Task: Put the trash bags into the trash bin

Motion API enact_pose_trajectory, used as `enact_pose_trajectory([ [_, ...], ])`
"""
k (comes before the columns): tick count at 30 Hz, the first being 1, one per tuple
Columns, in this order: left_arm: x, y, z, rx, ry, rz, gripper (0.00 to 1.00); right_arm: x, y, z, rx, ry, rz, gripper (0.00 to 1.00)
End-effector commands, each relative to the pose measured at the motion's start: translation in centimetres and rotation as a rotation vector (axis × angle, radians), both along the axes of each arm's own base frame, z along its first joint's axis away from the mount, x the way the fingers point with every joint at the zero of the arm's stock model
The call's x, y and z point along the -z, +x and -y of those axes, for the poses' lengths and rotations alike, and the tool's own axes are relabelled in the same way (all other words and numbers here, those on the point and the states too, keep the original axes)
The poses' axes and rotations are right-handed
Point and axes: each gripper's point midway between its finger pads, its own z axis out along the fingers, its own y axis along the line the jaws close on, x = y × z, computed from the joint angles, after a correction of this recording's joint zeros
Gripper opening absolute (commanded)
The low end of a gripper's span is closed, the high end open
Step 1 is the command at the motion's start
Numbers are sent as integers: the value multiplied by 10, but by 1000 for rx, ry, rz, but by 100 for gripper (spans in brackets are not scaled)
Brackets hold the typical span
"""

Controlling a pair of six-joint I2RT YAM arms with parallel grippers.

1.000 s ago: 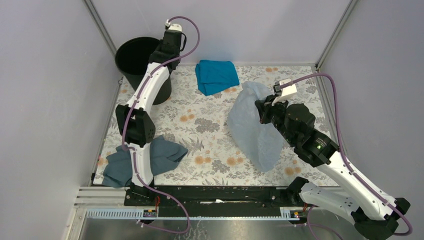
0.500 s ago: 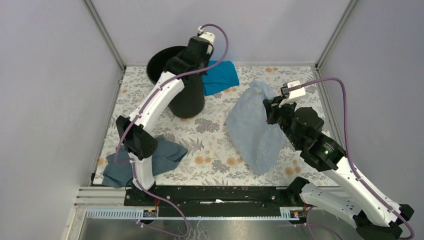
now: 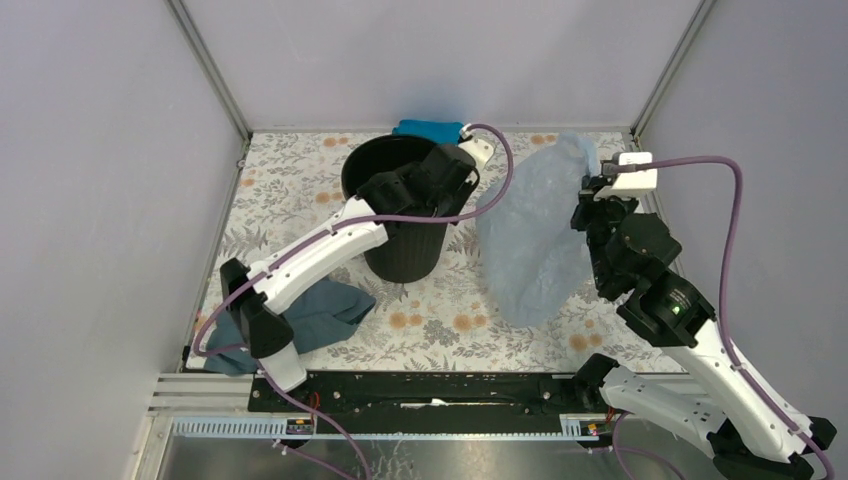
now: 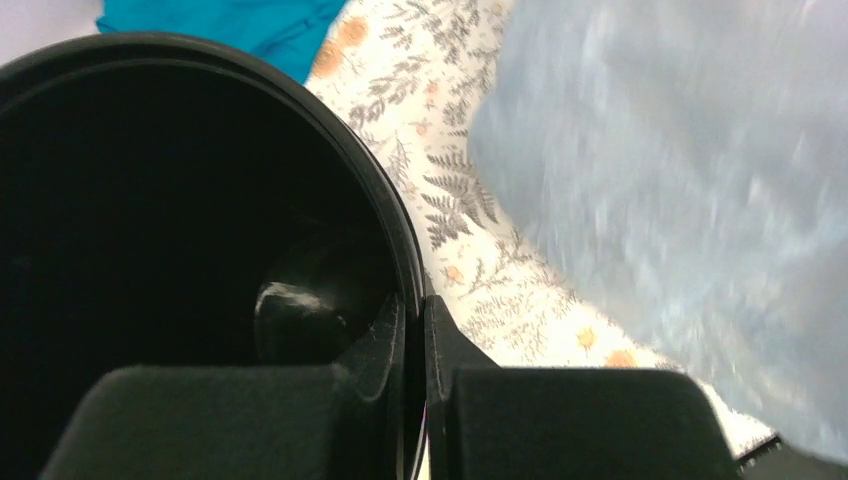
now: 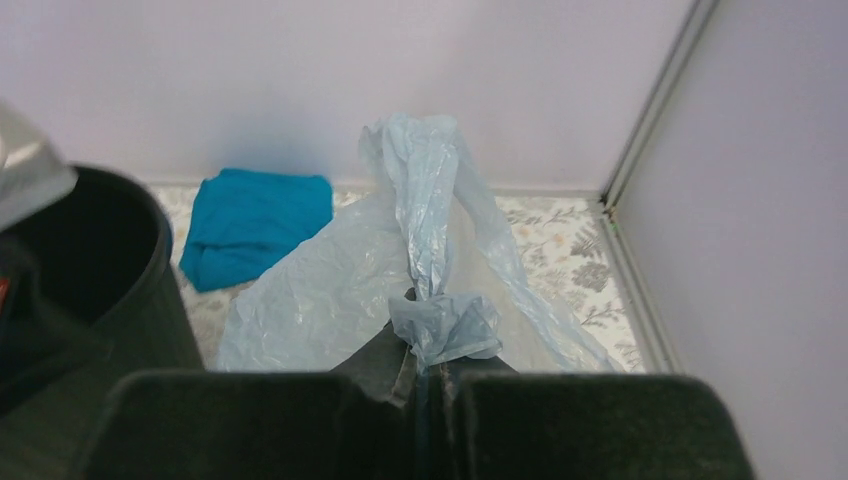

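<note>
My left gripper next pulls the bin (image 3: 400, 225) back onto the bare tabletop before it and then releases the bin's rim, since the bin stands by the teal cloth.
The black trash bin (image 3: 400, 225) stands mid-table; its dark inside fills the left half of the left wrist view (image 4: 180, 200). My left gripper (image 3: 452, 172) is shut on the bin's right rim (image 4: 412, 300), one finger inside and one outside. The pale blue trash bag (image 3: 535, 235) hangs right of the bin, lifted off the table. My right gripper (image 3: 592, 192) is shut on a bunched fold of the bag (image 5: 440, 325), with the rest of the bag spread beyond it (image 5: 330, 300).
A teal cloth (image 3: 430, 128) lies behind the bin by the back wall, also in the right wrist view (image 5: 255, 225). A dark slate-grey cloth (image 3: 310, 315) lies at front left. Walls close the left, back and right sides.
My left arm has dragged the bin from the back-left corner to mid-table. My right gripper has raised the bag and carried it back and rightward.
</note>
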Motion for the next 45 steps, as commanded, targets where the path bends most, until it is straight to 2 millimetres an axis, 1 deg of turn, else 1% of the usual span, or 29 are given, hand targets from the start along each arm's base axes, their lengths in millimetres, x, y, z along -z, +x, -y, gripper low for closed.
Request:
enact_pose_trajectory([
  [1,-25,-22,-9,16,-119,-1,0,-58,-7,30,127,56,147,0],
  [4,-28,-43,8,106,-210,-61,0,-86,-4,18,65,82,209,0],
  [8,-46,-56,15,136,-315,-89,0,-126,4,-16,-77,95,276,0],
  [9,-47,-61,19,161,-341,-101,0,-136,6,-22,-101,107,289,0],
  [10,-53,-66,23,185,-372,-97,0,-147,7,-28,-128,121,304,0],
  [13,-50,-78,29,228,-403,-128,0,-178,7,-49,-227,141,355,0],
  [14,-48,-82,31,241,-408,-145,3,-187,7,-56,-255,140,368,0],
  [15,-47,-86,32,256,-416,-159,16,-196,6,-63,-288,139,384,0],
  [17,-48,-92,32,277,-436,-167,38,-212,7,-74,-331,122,403,0],
  [18,-50,-94,31,284,-447,-164,45,-220,8,-79,-356,107,412,0],
  [19,-53,-97,30,292,-455,-162,50,-232,5,-83,-384,87,430,0],
  [21,-62,-105,28,326,-475,-157,58,-244,4,-99,-458,39,441,0],
  [22,-67,-108,27,340,-485,-154,61,-245,7,-111,-497,11,433,0],
  [24,-79,-113,23,359,-509,-136,63,-251,6,-129,-576,-16,436,0],
  [27,-93,-117,11,353,-521,-97,65,-255,5,-157,-694,12,452,0],
  [29,-105,-120,-4,336,-527,-54,66,-259,0,-179,-798,49,463,0],
  [31,-114,-122,-22,306,-531,1,66,-265,-6,-198,-897,91,476,0],
  [33,-125,-122,-43,255,-547,69,63,-271,-19,-215,-1018,122,500,0],
  [34,-130,-125,-53,242,-563,96,63,-275,-22,-221,-1051,146,509,1],
  [37,-145,-127,-86,146,-623,189,63,-287,-36,-230,-1149,210,522,0],
  [38,-152,-129,-98,118,-652,220,65,-288,-39,-231,-1167,226,519,0],
  [40,-159,-134,-114,92,-699,271,72,-285,-41,-229,-1169,252,509,0],
  [42,-163,-138,-125,83,-734,307,78,-278,-39,-225,-1143,280,503,0],
  [43,-163,-138,-127,78,-743,316,80,-270,-36,-226,-1136,295,487,0],
  [45,-162,-137,-129,63,-746,324,83,-262,-38,-225,-1140,321,463,0],
])
